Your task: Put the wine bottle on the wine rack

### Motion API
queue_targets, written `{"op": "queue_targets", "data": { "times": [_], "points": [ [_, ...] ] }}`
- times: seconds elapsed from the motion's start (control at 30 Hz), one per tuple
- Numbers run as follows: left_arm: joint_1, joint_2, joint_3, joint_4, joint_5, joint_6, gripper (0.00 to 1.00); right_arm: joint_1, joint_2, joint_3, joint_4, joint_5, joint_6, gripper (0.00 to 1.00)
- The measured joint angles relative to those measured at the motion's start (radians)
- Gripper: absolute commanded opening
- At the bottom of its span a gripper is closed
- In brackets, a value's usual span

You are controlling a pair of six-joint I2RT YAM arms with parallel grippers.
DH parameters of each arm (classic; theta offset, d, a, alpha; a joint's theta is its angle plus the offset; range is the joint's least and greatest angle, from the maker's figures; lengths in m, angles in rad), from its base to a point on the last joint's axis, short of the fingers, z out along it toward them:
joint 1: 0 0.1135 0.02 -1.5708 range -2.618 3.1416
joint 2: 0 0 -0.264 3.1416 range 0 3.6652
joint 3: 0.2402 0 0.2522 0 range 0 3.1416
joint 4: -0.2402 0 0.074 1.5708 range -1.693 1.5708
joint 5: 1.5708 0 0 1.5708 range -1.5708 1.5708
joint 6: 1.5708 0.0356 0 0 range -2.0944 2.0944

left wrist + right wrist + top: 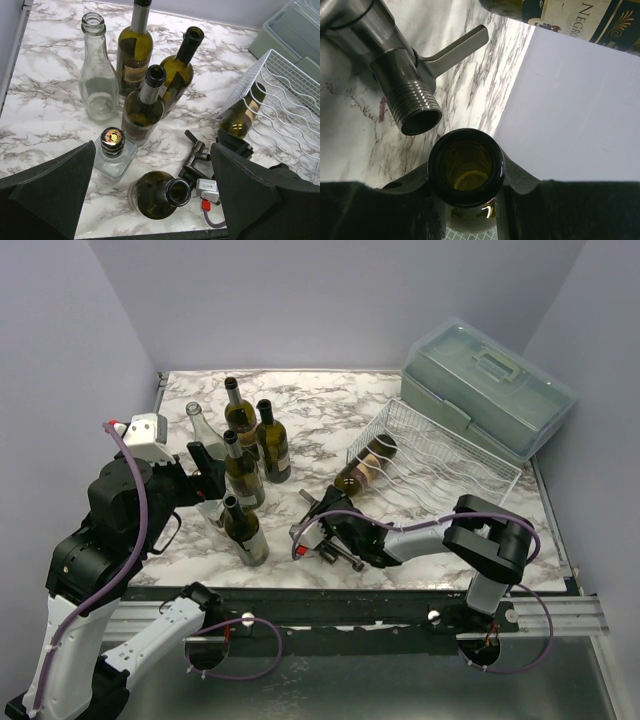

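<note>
The bottle's neck still sticks out from the rack (445,455), which is outward of my right gripper. I will push the neck outward with that gripper next, so it slides deeper, and then let it go.
A dark green wine bottle (365,465) lies on its side at the left end of the white wire wine rack (445,455), its neck sticking out toward the front. My right gripper (343,502) is shut on that neck. In the right wrist view the bottle's open mouth (466,167) faces the camera between the black fingers (380,210), with rack mesh (470,234) below. The left wrist view shows the same bottle (244,116) in the rack (292,90). My left gripper (152,200) is open, hovering above a standing green bottle (160,195).
Several more bottles stand at the left: green ones (243,472) (272,440) (240,410), a clear one (200,430), and a small square capped one (114,150). A metal tap fitting (195,155) lies beside the right gripper. A translucent lidded box (490,385) sits behind the rack.
</note>
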Motion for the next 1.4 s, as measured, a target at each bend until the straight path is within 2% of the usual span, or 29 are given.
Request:
{"op": "queue_targets", "data": {
  "times": [0.6, 0.67, 0.73, 1.03, 1.2, 1.27, 1.37, 1.4],
  "points": [
    [0.000, 0.000, 0.000, 0.000, 0.000, 0.000, 0.99, -0.076, 0.084, 0.002, 0.132, 0.013, -0.059, 0.01],
    [0.000, 0.000, 0.000, 0.000, 0.000, 0.000, 0.99, -0.089, 0.085, 0.003, 0.132, 0.012, -0.055, 0.09],
    [0.000, 0.000, 0.000, 0.000, 0.000, -0.001, 0.99, -0.102, 0.086, 0.004, 0.132, 0.012, -0.047, 0.22],
    [0.000, -0.005, 0.008, 0.000, 0.000, -0.002, 0.99, -0.131, 0.089, 0.005, 0.126, -0.016, -0.008, 0.41],
    [0.000, -0.005, 0.008, 0.000, 0.000, -0.007, 0.99, -0.139, 0.094, 0.004, 0.119, -0.027, 0.016, 0.56],
    [0.000, -0.006, 0.008, 0.000, 0.000, -0.008, 0.99, -0.143, 0.093, 0.000, 0.114, -0.037, 0.030, 0.67],
    [0.000, -0.006, 0.008, 0.000, 0.000, -0.011, 0.99, -0.144, 0.075, -0.017, 0.082, -0.060, 0.066, 0.99],
    [0.000, -0.006, 0.008, 0.000, 0.000, -0.011, 0.99, -0.144, 0.063, -0.023, 0.064, -0.068, 0.078, 1.00]
  ]
}}
